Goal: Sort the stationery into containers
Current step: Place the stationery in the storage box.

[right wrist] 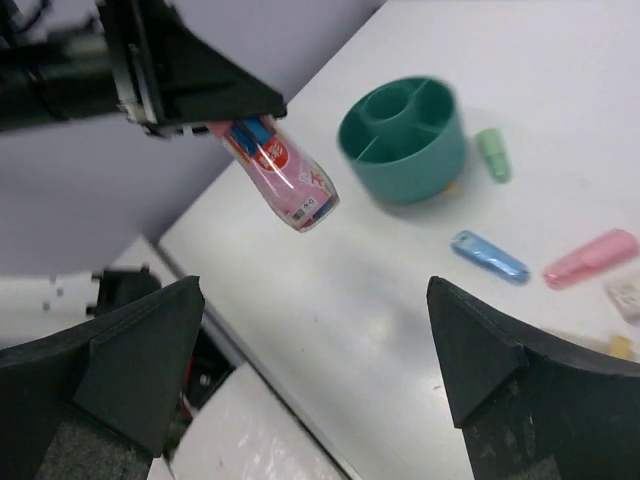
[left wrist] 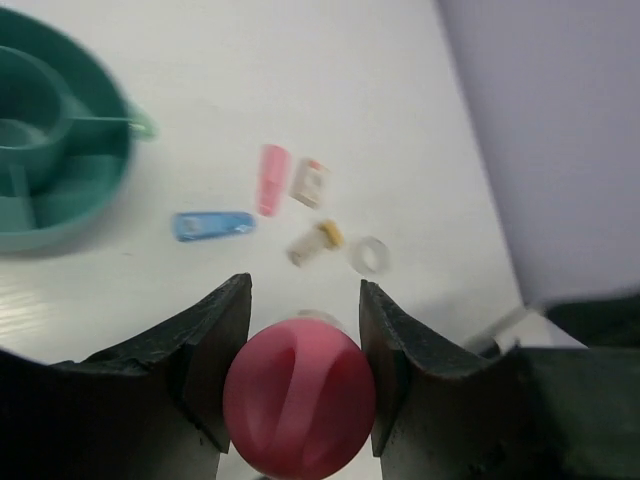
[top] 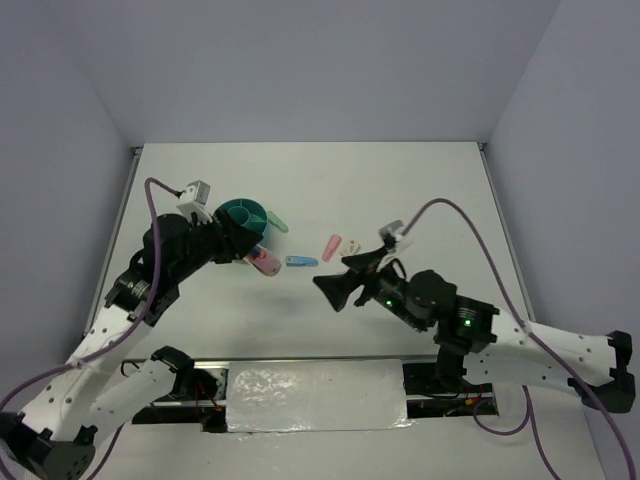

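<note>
The pink glue stick (left wrist: 300, 410) will first be carried outward by the left gripper over the organiser's empty central cup, so that it can be lowered inside that cup.
My left gripper (left wrist: 304, 284) is shut on the pink labelled glue stick (left wrist: 300, 410), which hangs above the table just right of the teal organiser (top: 243, 213). From the right wrist view the glue stick (right wrist: 285, 175) sticks out of the left gripper's fingers (right wrist: 190, 90). On the table lie a blue piece (left wrist: 213, 225), a pink piece (left wrist: 271, 178), a white block (left wrist: 311, 182), a beige piece (left wrist: 315, 242) and a clear tape ring (left wrist: 371, 255). A green piece (right wrist: 492, 153) rests beside the organiser (right wrist: 405, 175). My right gripper (right wrist: 315, 290) stands open and holds nothing, near the middle of the table (top: 335, 285).
The organiser's central cup and ring compartments (left wrist: 60, 150) show no items in them. Grey walls close the table on the left, back and right. A white foil-like strip (top: 315, 398) lies between the arm bases at the near edge.
</note>
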Available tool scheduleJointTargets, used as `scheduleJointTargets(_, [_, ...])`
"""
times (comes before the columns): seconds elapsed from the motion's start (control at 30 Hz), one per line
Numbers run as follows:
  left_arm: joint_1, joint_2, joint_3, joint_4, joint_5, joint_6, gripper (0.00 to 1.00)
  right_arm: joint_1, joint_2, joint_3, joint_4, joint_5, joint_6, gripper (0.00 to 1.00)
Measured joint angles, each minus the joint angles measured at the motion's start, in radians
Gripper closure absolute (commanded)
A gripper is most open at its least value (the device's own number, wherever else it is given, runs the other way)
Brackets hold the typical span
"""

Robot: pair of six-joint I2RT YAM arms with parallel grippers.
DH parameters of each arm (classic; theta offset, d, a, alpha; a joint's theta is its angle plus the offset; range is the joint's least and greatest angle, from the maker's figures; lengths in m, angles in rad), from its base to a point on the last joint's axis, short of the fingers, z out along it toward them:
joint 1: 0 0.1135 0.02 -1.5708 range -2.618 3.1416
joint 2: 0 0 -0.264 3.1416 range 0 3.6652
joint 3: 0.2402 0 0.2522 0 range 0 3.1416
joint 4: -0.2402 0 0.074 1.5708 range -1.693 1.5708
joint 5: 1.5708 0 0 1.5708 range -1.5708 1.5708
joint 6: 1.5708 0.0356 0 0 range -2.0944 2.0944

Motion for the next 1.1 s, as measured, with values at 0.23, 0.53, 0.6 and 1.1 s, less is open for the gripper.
scheduleJointTargets(0.23, [0.002,0.291,0.105,0.003,-0.428,0.041,1.0,-0.005,-0.28,-0.055,-0.205,0.175,0.102,0.0])
scheduleJointTargets(0.53, [0.043,0.434,0.319,0.055,-0.626,0.124,1.0,-0.005,-0.365,-0.098,-0.413,0.193,0.181,0.0])
scheduleJointTargets(0.6, [0.065,0.453,0.346,0.063,-0.631,0.128,1.0,-0.005,-0.368,-0.104,-0.43,0.193,0.187,0.0])
scheduleJointTargets(1.1, [0.105,0.58,0.356,0.048,-0.61,0.121,1.0,-0.005,-0.335,-0.104,-0.46,0.196,0.191,0.0])
